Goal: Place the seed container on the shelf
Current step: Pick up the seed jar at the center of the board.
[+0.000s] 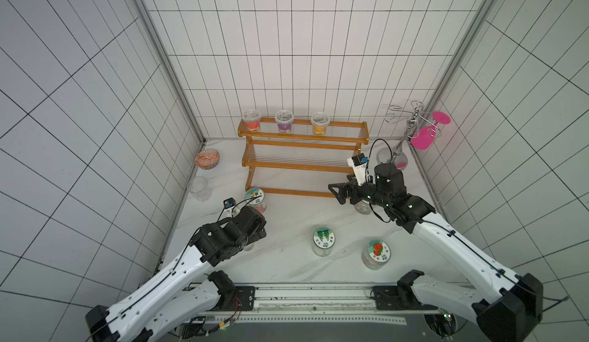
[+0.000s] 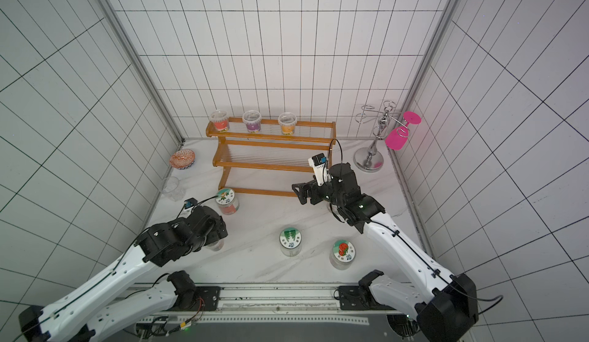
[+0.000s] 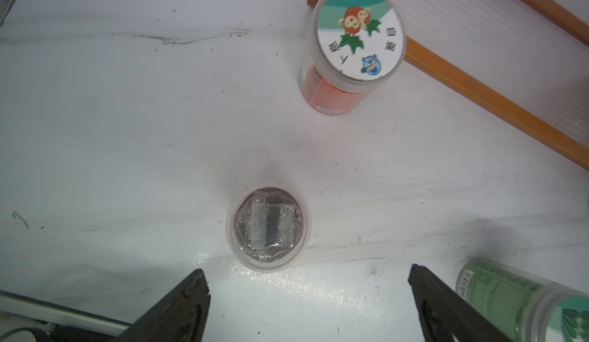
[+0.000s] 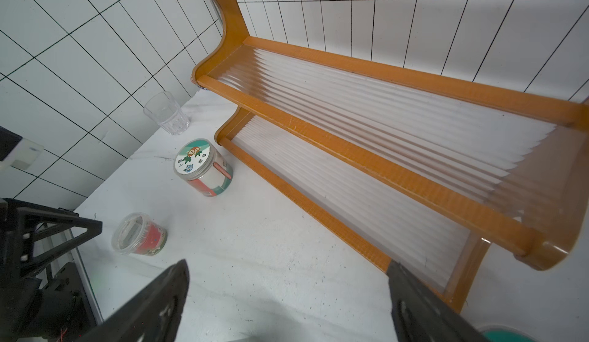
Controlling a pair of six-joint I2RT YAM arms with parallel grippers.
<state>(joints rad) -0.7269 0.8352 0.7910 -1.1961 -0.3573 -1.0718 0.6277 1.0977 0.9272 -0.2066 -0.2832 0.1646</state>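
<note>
The rim of the seed container's clear lid lies below, just ahead of my left gripper's open fingers. My left gripper will next lower its fingers, one on each side of it, and close them.
The seed container is a small clear cup with a clear lid, standing upright on the white table. My left gripper hovers over it, open, with the cup just ahead of the fingertips and nothing between them. In both top views the left wrist hides all but the cup's edge. From the right wrist view its red side shows. The shelf stands at the back wall. My right gripper is open and empty before the shelf's lowest tier.
Three lidded cups stand on the top tier, its right end free. Printed-lid jars stand by the shelf's left foot and at front centre; another sits under the right arm. Patterned bowl, clear tumbler, chrome stand with pink glass.
</note>
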